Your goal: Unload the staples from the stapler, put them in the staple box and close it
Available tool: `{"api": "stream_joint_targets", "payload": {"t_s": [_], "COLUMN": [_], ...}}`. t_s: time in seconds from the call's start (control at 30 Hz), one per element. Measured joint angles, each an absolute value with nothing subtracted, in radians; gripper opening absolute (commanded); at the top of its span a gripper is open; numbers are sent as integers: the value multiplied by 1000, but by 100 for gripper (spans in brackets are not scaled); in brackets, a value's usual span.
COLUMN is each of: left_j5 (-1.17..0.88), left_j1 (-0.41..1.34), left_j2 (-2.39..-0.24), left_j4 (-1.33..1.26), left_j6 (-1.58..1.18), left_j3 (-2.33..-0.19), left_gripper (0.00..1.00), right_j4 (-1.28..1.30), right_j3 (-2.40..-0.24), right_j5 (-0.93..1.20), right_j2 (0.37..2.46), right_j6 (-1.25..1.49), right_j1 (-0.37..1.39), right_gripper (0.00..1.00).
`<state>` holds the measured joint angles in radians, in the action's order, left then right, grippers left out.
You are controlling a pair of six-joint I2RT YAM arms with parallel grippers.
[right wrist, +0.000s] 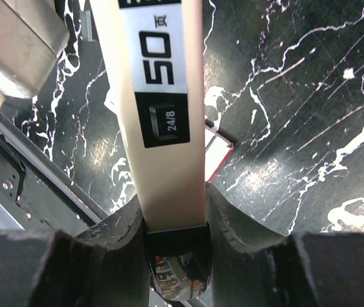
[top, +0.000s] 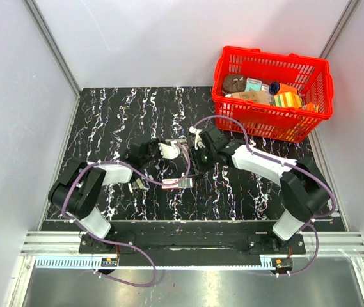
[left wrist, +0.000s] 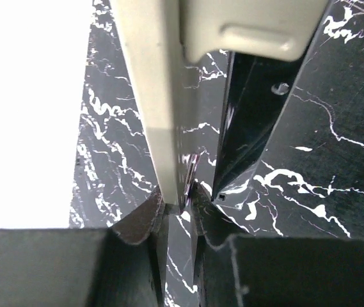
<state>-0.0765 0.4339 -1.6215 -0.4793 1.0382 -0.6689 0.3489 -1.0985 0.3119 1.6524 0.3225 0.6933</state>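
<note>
The stapler swings outward in my right gripper next, goes down and comes free on the bare tabletop (top: 188,115) beside the red basket, which lies outward and below.
The stapler (top: 182,148) is cream with black parts and is held above the black marbled table between both grippers. In the right wrist view its cream top (right wrist: 162,115) bears a "50" label and a black "24/8" window. My right gripper (right wrist: 175,220) is shut on its black front end. In the left wrist view my left gripper (left wrist: 178,201) is shut on the lower end of a cream stapler arm (left wrist: 159,115), with a thin metal strip pressed against it. A black stapler part (left wrist: 252,128) hangs beside it. Small loose strips of staples show on the table.
A small white and red box (top: 177,183) lies on the table just in front of the grippers; it also shows in the right wrist view (right wrist: 217,150). A red basket (top: 233,109) with several items stands at the back right. Grey walls enclose the table.
</note>
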Motion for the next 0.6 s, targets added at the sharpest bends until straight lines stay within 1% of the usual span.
{"api": "stream_joint_targets", "payload": {"t_s": [0.13,0.2,0.37,0.6], "left_j5": [-28,-20,-49,-191], "left_j1": [459,463,467,462], "left_j2": [-1626,-1626,-1612,-1554], "left_j4": [-586,-576,-376,-180], "left_j6": [1083,1076,948,638], "left_j3": [-626,-633,-723,-814], "left_gripper": [0,0,0,0], "right_j4": [379,382,379,386], "right_j3": [-1093,-1093,-1108,-1277], "right_j5": [313,313,287,159], "right_j2": [1643,1638,1635,1659], "right_j6": [298,295,331,413], "right_j1": [694,694,693,693], "right_gripper": [0,0,0,0]}}
